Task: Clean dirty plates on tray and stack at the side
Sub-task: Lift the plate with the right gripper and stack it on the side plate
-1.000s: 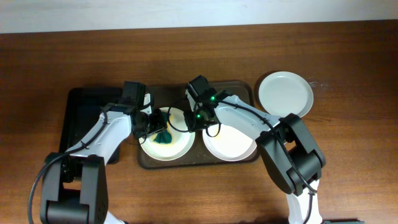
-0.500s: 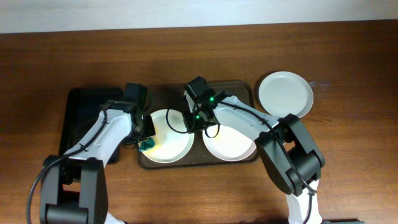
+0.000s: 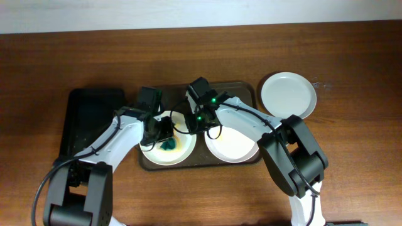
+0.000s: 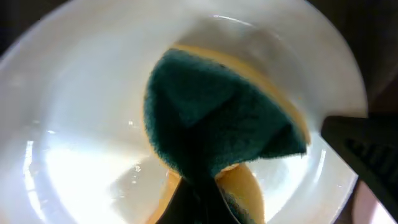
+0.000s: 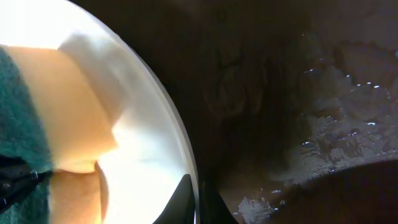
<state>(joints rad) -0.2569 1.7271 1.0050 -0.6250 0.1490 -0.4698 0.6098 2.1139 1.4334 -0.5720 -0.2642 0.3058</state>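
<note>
My right gripper's plate goes up, right in the overhead view and down onto the third plate (image 3: 289, 95) beside the tray next, then comes free.
The brown tray (image 3: 240, 90) holds two white plates. My left gripper (image 3: 164, 138) is shut on a green and yellow sponge (image 3: 168, 145) and presses it onto the left plate (image 3: 180, 151). In the left wrist view the sponge (image 4: 217, 118) lies in that plate (image 4: 74, 124), with the jaws (image 4: 199, 208) closed on it. My right gripper (image 3: 191, 125) is shut on that plate's right rim; its wrist view shows the jaws (image 5: 198, 199) pinching the rim (image 5: 163, 99). The right plate (image 3: 232, 144) is untouched. A third plate (image 3: 288, 95) lies on the table to the tray's right.
A smaller black tray (image 3: 88, 119) lies left of the brown one. The wooden table (image 3: 352, 169) extends around both trays. The brown tray's floor looks wet in the right wrist view (image 5: 323, 124). Both arms crowd over the left plate.
My left gripper swept the sponge to the plate's left edge, then back right towards its middle. The right gripper stayed on the rim.
</note>
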